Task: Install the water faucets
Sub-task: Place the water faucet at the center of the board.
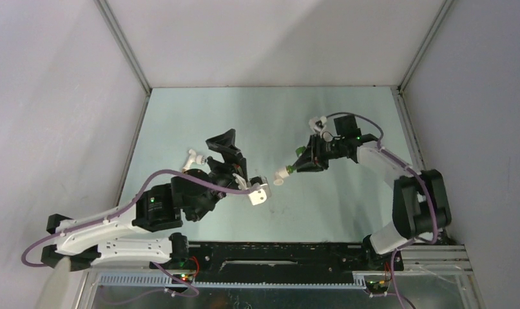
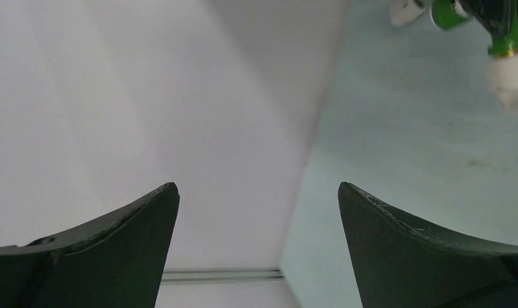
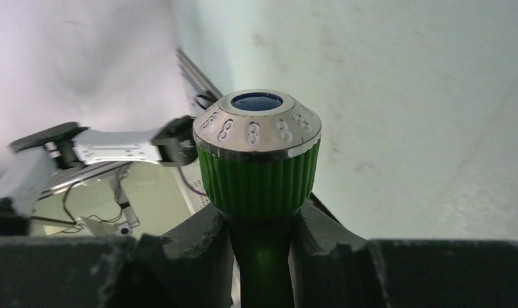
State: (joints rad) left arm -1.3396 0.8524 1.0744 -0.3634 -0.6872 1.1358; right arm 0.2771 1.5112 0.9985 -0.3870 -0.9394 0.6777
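The robot's right gripper still holds the bright green faucet [image 1: 298, 152] above the table, so next it needs to come down to the bare tabletop below it and release the neck.
My right gripper [image 1: 301, 161] is shut on the neck of the bright green faucet [image 1: 298, 152] and holds it above the table's middle. In the right wrist view, the fingers [image 3: 211, 237] clamp just under its ribbed green knob [image 3: 257, 160]. A short white fitting [image 1: 281, 172] sits on the faucet's left end; the left wrist view also shows it [image 2: 511, 80]. My left gripper [image 1: 226, 147] is open and empty [image 2: 258, 192], left of the faucet and apart from it. A small white plastic part [image 1: 194, 158] lies just left of it; I cannot tell whether it is the white faucet.
Another small white part [image 1: 318, 122] lies behind my right gripper. The pale green table [image 1: 263, 112] is boxed in by white walls at the back and sides. A black rail [image 1: 276, 254] with the arm bases runs along the near edge.
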